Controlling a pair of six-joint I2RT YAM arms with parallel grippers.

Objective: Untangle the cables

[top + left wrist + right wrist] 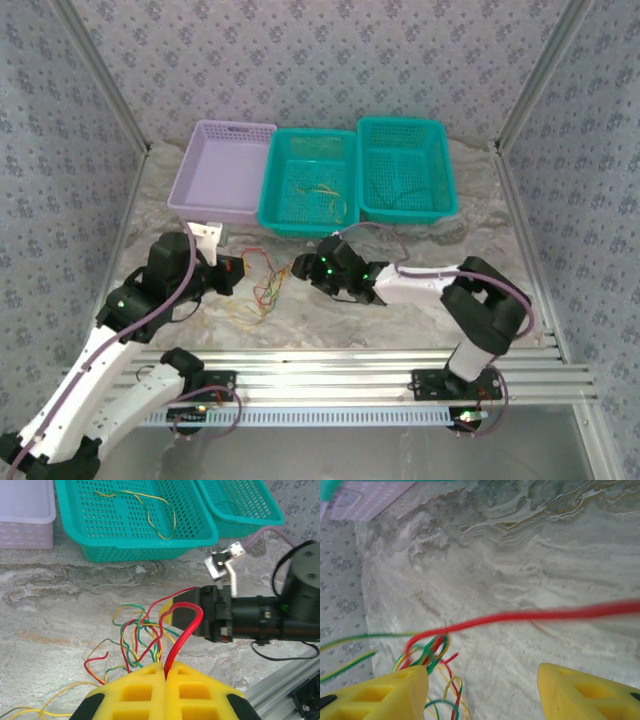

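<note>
The left gripper should next move slightly away from the tangle [134,639] over the bare marble and let go of the thick red cable, because that cable still loops into those wires.
The cables [265,287] lie as a loose tangle of red, yellow and green wires on the marble table between my two grippers. In the left wrist view my left gripper [165,669] is shut on a red cable [189,630], which loops up from its yellow fingertips toward the right gripper [176,614]. The rest of the tangle [134,639] lies just beyond. In the right wrist view my right gripper [482,682] is open. The red cable [530,614] stretches across in front of its gap, and the tangle [431,650] sits by its left finger [385,695].
Three baskets stand at the back: a lilac one [185,178], a teal one [268,192] holding a few loose yellow-green wires [150,510], and a second teal one [450,180] with a dark wire. An aluminium rail [350,375] runs along the near edge.
</note>
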